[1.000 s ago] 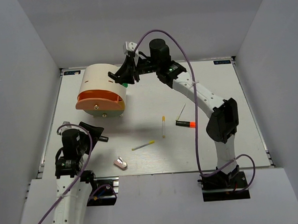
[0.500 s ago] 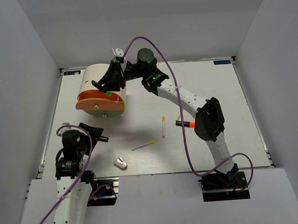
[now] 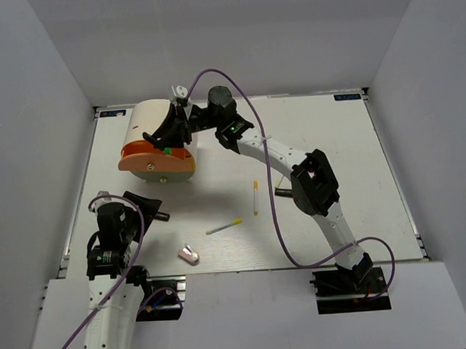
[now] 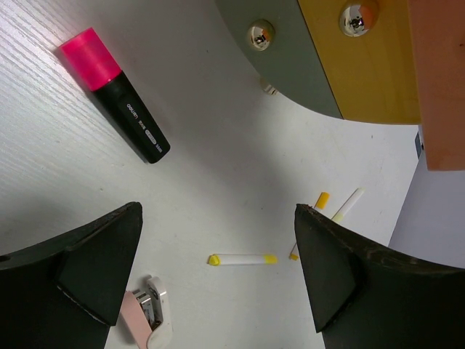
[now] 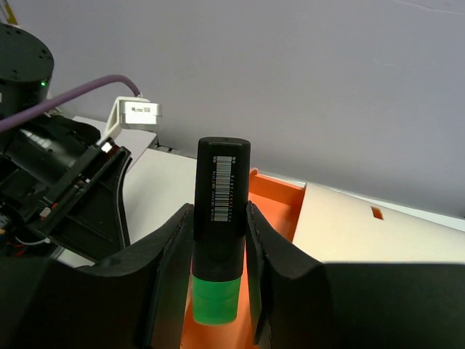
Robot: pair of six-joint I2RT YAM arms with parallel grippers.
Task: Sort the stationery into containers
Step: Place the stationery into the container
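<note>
My left gripper moves down with a turn onto the black body of the pink-capped marker [image 3: 162,216] [image 4: 115,104] next, since the marker lies slantwise to my open fingers.
The cream-beige cylindrical container [image 3: 146,123] stands at the far left with its orange face [image 3: 158,159] toward me. My right gripper [image 3: 169,140] is above its orange front, shut on a black marker with a green cap [image 5: 221,211], cap down over the orange drawer [image 5: 280,198]. My left gripper [image 4: 218,280] is open and empty, low over the table in front of the container. A pink-capped marker [image 4: 115,104], a white-and-yellow pen [image 4: 242,259] and the pink-white stapler [image 4: 149,320] lie below it.
Two white-and-yellow pens [image 3: 255,197] [image 3: 224,226] lie mid-table and the stapler [image 3: 189,254] near the front edge. The right arm [image 3: 312,186] stretches across the table and hides the orange cap of a black marker [image 3: 282,192]. The container's knobs [image 4: 260,34] show in the left wrist view.
My right arm has swung left and down with the green-capped marker, from beside the container to over its orange front. The arm now covers the marker's orange cap. The left arm has not moved.
</note>
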